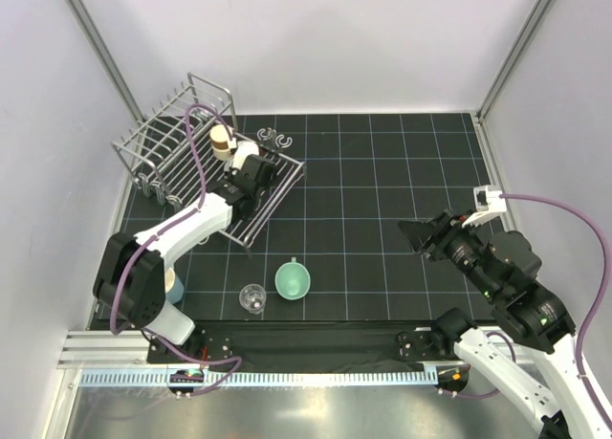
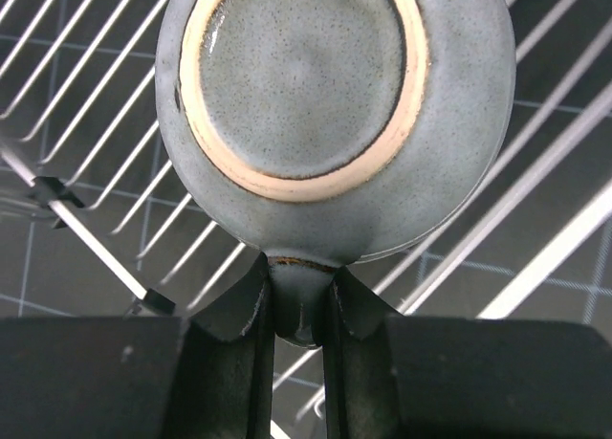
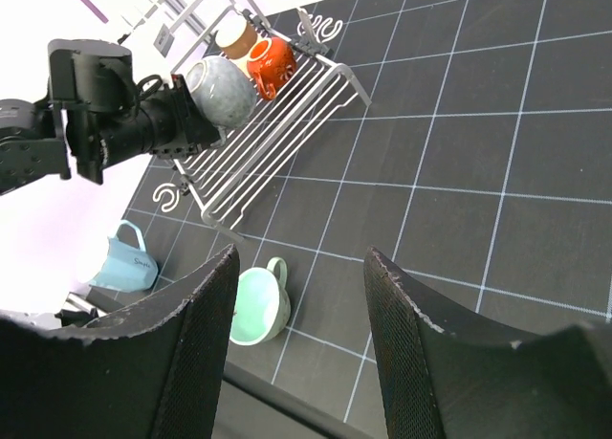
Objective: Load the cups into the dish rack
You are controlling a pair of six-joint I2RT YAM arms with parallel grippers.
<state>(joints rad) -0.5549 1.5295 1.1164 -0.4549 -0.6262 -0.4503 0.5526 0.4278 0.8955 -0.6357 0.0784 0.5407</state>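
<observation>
The bare bars of the rack beside the beige cup are below, to the left in the top view, so my left gripper should next carry the grey mug (image 2: 306,85) down toward the beige cup.
My left gripper (image 2: 298,305) is shut on the handle of the grey mug (image 2: 306,85) and holds it, base toward the wrist camera, just over the flat bars of the silver dish rack (image 1: 163,147). The right wrist view shows that mug (image 3: 222,90) beside an orange-red cup (image 3: 271,61) and a beige cup (image 3: 234,37) lying on the rack (image 3: 277,123). The mint green cup (image 1: 293,279), the clear glass (image 1: 252,297) and the light blue cup (image 3: 124,262) stand on the mat near the front. My right gripper (image 1: 421,236) is open and empty, well right of them.
Small grey C-shaped clips (image 1: 273,136) lie behind the rack, and one more clip (image 3: 164,198) lies by its front corner. The left arm (image 1: 182,229) stretches from its base to the rack. White walls close in the black gridded mat (image 1: 382,171) on three sides.
</observation>
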